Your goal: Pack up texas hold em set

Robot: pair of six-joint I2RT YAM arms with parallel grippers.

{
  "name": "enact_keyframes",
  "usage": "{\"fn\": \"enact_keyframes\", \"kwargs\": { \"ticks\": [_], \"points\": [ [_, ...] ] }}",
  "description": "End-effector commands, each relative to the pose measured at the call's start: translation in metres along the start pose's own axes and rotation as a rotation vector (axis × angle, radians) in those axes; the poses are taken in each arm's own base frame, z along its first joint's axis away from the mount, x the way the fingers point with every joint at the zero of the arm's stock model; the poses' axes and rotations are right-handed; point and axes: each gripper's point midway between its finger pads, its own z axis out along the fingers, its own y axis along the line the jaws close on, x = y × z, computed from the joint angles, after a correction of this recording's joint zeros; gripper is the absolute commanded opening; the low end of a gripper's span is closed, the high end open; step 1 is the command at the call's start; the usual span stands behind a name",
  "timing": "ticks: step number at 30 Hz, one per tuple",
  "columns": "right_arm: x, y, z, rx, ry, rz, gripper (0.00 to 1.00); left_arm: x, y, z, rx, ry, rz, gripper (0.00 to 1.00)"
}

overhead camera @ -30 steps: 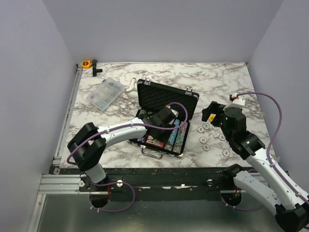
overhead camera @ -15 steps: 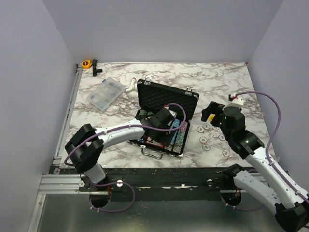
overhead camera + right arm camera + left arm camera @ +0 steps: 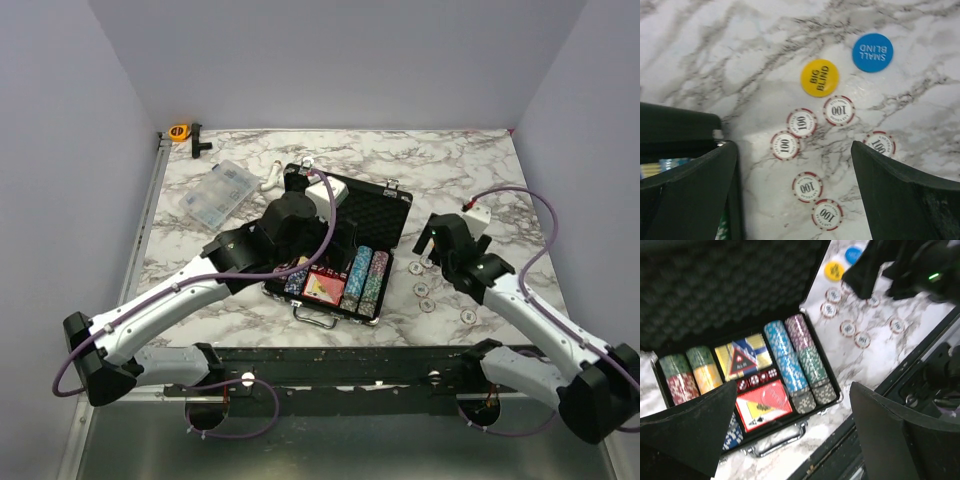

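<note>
My right gripper lowers outward past the loose chips next and closes around the yellow disc (image 3: 820, 77), since that disc lies on the marble outside the briefcase.
The black silver-trimmed briefcase (image 3: 392, 196) lies open mid-table, lid up at the back. It holds rows of multicoloured poker chips (image 3: 792, 360), a red card deck (image 3: 762, 405), a second deck and red dice. My left gripper (image 3: 795, 440) is open and empty, raised above the case's front edge; in the top view it (image 3: 283, 222) hangs over the case's left part. Several loose round chips (image 3: 807, 186) lie on the marble right of the case, with a yellow disc (image 3: 820, 77) and a blue disc (image 3: 872, 52) beyond. My right gripper (image 3: 795, 195) is open and empty above them (image 3: 432, 240).
A clear plastic compartment box (image 3: 215, 195) lies at the far left, with an orange tape measure (image 3: 179, 131) in the back left corner. A small white part (image 3: 270, 182) sits behind the case. The black frame rail (image 3: 350, 355) runs along the table's front edge.
My left arm has lifted out of the case and drawn back up and to the left, uncovering the chips and deck. My right gripper has moved down toward the table.
</note>
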Motion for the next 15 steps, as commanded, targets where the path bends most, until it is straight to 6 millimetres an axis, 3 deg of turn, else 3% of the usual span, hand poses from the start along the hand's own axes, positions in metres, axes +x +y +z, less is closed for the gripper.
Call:
{"fn": "enact_keyframes", "kwargs": {
  "ticks": [1, 7, 15],
  "points": [
    [-0.001, -0.027, 0.013, 0.197, -0.019, 0.034, 1.0, -0.034, -0.007, -0.009, 0.032, -0.129, 0.084, 0.93],
    [-0.011, -0.041, 0.044, 0.245, 0.036, 0.058, 0.93, -0.025, 0.012, -0.014, -0.024, -0.154, 0.131, 0.93],
    [-0.009, -0.042, 0.098, 0.257, 0.18, 0.056, 0.85, -0.032, 0.01, -0.038, 0.002, -0.201, 0.124, 0.93]
  ]
}}
